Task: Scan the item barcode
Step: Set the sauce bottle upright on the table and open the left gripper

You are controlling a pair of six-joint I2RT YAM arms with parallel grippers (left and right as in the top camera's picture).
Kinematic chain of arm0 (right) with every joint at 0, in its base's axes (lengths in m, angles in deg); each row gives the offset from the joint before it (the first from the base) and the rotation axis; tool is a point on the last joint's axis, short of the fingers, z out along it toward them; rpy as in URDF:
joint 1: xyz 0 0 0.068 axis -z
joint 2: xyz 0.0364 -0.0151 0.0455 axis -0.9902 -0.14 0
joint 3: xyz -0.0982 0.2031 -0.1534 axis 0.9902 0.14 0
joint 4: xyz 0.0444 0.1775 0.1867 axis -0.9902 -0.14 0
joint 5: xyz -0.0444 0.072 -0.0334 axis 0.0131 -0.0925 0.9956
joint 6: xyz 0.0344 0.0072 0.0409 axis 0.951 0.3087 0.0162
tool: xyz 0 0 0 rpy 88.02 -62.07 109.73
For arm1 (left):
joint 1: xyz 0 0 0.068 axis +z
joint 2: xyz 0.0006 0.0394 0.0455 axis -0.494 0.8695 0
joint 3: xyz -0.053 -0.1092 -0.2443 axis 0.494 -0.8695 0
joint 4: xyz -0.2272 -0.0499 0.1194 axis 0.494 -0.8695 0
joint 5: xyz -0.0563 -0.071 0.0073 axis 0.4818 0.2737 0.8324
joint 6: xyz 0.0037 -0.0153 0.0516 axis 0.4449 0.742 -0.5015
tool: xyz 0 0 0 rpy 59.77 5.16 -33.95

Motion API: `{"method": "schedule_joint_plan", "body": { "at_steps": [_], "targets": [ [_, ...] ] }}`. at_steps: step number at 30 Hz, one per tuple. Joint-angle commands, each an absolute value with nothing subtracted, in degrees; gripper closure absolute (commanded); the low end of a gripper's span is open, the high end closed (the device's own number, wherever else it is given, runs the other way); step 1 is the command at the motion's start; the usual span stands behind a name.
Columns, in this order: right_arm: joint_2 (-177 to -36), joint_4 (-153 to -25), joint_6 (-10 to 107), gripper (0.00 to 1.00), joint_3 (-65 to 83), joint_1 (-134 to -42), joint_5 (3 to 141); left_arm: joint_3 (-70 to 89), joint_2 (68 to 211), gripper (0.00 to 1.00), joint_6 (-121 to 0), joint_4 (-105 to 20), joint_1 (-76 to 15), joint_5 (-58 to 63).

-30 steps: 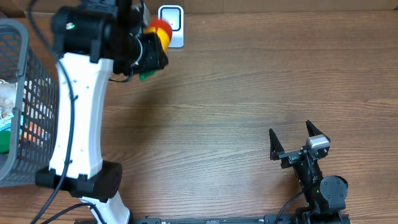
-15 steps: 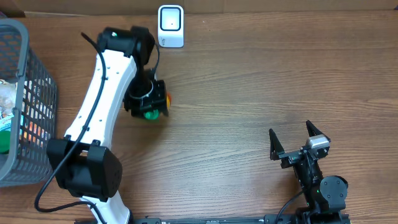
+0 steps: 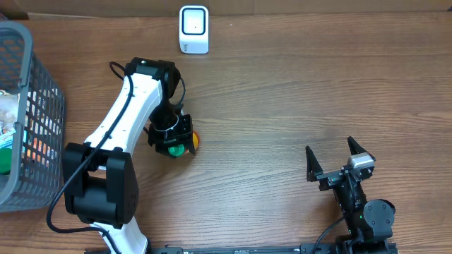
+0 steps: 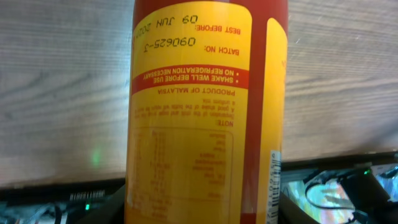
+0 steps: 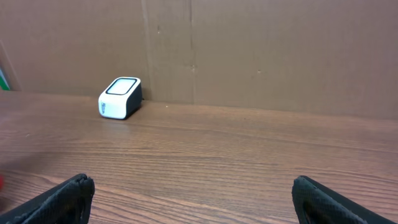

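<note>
The bottle will next go slightly back and down onto the bare wood, as my left gripper lowers it there.
The item is a bottle with a red and yellow printed label, and a strip of barcode shows at its right edge. My left gripper is shut on this bottle, holding it low over the table left of centre, its green cap pointing up. The white barcode scanner stands at the back edge, well apart from the bottle. It also shows in the right wrist view as the scanner. My right gripper rests open and empty at the front right.
A grey wire basket with several packaged goods stands at the left edge. A brown cardboard wall closes off the back of the wooden table.
My left arm has swung away from the scanner toward the front, carrying the bottle down to just above the table. The right arm has not moved.
</note>
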State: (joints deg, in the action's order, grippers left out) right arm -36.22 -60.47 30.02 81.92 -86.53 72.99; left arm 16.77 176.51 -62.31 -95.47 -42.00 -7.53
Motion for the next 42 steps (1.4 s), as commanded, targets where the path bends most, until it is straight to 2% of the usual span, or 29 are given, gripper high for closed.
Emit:
{"method": "schedule_joint_plan", "body": {
  "at_steps": [1, 9, 12, 14, 17, 28, 29, 31, 34, 36, 42],
  "targets": [
    [-35.7, -60.3, 30.1, 0.00, 82.5, -86.4, 73.5, 16.6, 175.7, 0.82, -63.2, -94.9, -42.2, -6.0],
    [-35.7, -60.3, 30.1, 0.00, 82.5, -86.4, 73.5, 16.4, 175.7, 0.83, -63.4, -99.3, -42.5, -6.3],
    [-35.7, -60.3, 30.1, 0.00, 82.5, -86.4, 73.6, 16.4, 175.7, 0.80, -63.4, -99.5, -42.5, -6.3],
    [-35.7, -60.3, 30.1, 0.00, 82.5, -86.4, 73.5, 16.4, 175.7, 0.72, -63.4, -99.4, -42.5, -6.2],
    [-35.7, -60.3, 30.1, 0.00, 82.5, -86.4, 73.6, 15.9, 175.7, 0.66, -63.4, -99.4, -42.9, -6.3],
    [-35.7, -60.3, 30.1, 0.00, 82.5, -86.4, 73.6, 9.3, 175.8, 0.65, -63.4, -97.0, -43.3, -6.3],
    [-35.7, -60.3, 30.1, 0.00, 82.5, -86.4, 73.5, 9.3, 175.7, 0.63, -63.4, -97.0, -43.3, -6.2],
    [-35.7, -60.3, 30.1, 0.00, 82.5, -86.4, 73.6, 9.3, 175.8, 0.50, -63.4, -96.9, -43.4, -6.2],
    [-35.7, -60.3, 30.1, 0.00, 82.5, -86.4, 73.5, 9.3, 175.7, 0.16, -63.4, -96.9, -43.3, -6.2],
    [-35.7, -60.3, 30.1, 0.00, 82.5, -86.4, 73.5, 9.4, 175.7, 0.02, -63.4, -96.5, -43.3, -6.0],
    [-35.7, -60.3, 30.1, 0.00, 82.5, -86.4, 73.5, 12.4, 175.7, 0.00, -63.4, -95.1, -43.3, -4.6]
  ]
}}
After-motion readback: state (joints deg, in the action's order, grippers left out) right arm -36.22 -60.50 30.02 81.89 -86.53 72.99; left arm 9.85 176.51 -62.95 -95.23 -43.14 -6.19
